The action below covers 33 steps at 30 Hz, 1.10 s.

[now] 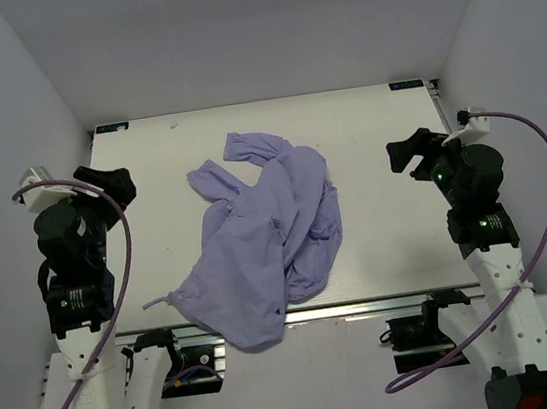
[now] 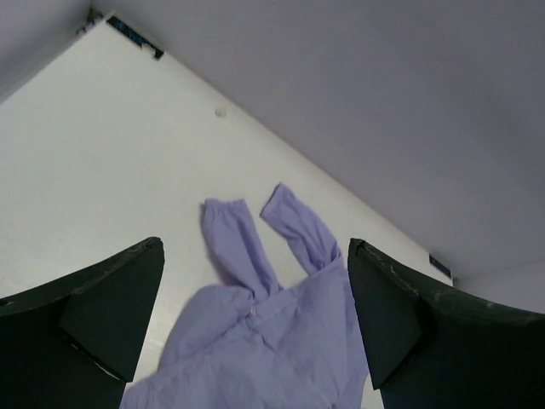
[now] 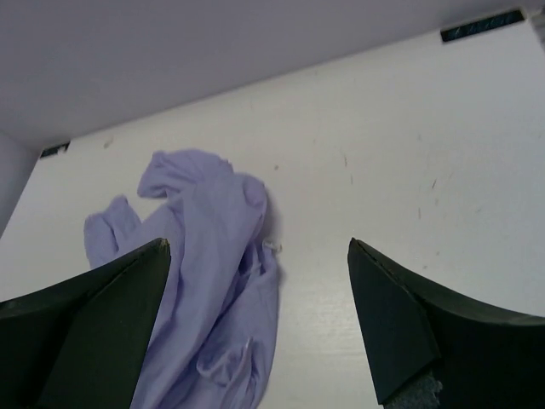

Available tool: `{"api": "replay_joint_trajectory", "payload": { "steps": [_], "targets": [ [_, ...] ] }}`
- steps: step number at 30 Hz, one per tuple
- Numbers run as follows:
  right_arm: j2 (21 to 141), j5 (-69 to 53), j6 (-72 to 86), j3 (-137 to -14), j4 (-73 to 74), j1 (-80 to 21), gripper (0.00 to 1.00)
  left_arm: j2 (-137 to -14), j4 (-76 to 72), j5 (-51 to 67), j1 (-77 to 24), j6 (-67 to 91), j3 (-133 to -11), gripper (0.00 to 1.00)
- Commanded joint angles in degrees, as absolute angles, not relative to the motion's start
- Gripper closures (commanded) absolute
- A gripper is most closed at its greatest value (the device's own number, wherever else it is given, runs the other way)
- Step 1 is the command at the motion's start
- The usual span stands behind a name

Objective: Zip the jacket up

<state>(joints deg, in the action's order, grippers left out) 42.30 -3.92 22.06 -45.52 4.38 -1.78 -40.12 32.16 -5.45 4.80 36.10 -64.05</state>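
Observation:
Next I should move my left gripper down and to the right in the top view onto the jacket's edge between sleeve and drawstring, since that edge borders bare table.
The lavender jacket (image 1: 268,235) lies crumpled in the middle of the white table, its lower part hanging over the near edge. Two sleeves point to the far side; a lavender drawstring (image 1: 157,302) trails at its left. The zipper is not clearly seen. My left gripper (image 1: 115,188) is open and empty, off the jacket's left side. My right gripper (image 1: 410,154) is open and empty, off its right side. The jacket shows between the open jaws in the left wrist view (image 2: 272,332) and at the left in the right wrist view (image 3: 209,281).
The white table (image 1: 389,240) is boxed in by grey walls at the left, right and back. The table's near rail (image 1: 367,305) runs along the front edge. Cables loop from both arms.

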Motion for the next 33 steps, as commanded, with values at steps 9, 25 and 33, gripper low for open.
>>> {"api": "replay_joint_trajectory", "payload": {
  "steps": [9, 25, 33],
  "targets": [
    [42.1, -14.32, 21.36, -44.74, 8.61, -1.67, 0.1, -42.27, 38.76, 15.02, 4.83, 32.69, -53.1, 0.02],
    [67.38, -8.54, 16.08, -51.06, 12.48, -13.42, 0.11, -56.75, 34.27, -1.69, -18.4, 42.96, -37.07, 0.02],
    [81.89, -0.37, 18.55, -54.58, 13.28, -22.57, 0.11, -74.07, 31.3, -11.34, -23.12, 43.77, -43.68, 0.02]
  ]
}}
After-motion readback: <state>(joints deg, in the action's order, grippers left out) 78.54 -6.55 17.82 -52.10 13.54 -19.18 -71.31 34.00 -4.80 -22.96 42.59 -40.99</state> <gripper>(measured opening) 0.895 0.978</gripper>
